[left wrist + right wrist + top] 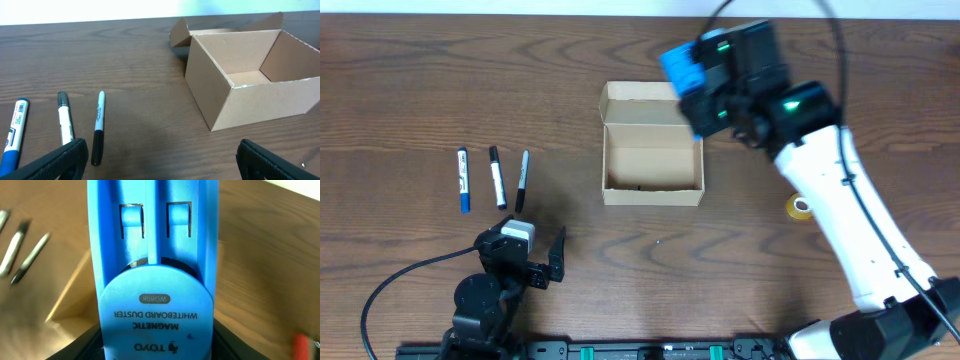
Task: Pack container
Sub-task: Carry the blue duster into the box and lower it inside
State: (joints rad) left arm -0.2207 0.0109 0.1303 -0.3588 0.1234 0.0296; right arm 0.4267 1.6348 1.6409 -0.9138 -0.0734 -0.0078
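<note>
My right gripper moves back and down next, turning the duster (pixel 682 72), and releases it on the bottom of the box along its near side (pixel 654 178), which lies empty.
The container (pixel 652 165) is a tan cardboard box standing open mid-table, its flap lid folded back on the far side. My right gripper (pixel 698 92) hangs over the box's far right corner, shut on a blue magnetic whiteboard duster (pixel 682 72). In the right wrist view the duster (pixel 152 255) fills the frame between the dark fingers, with the box (pixel 70 295) below. My left gripper (pixel 525 252) rests open near the front left, holding nothing. Its wrist view shows the box (pixel 250 107) ahead on the right and wide-spread fingers (pixel 55 162).
Three markers lie side by side left of the box: a blue one (pixel 463 180), a white one with a black cap (pixel 497 177) and a black one (pixel 522 180). A yellow tape roll (pixel 801 207) sits right of the box, beside the right arm.
</note>
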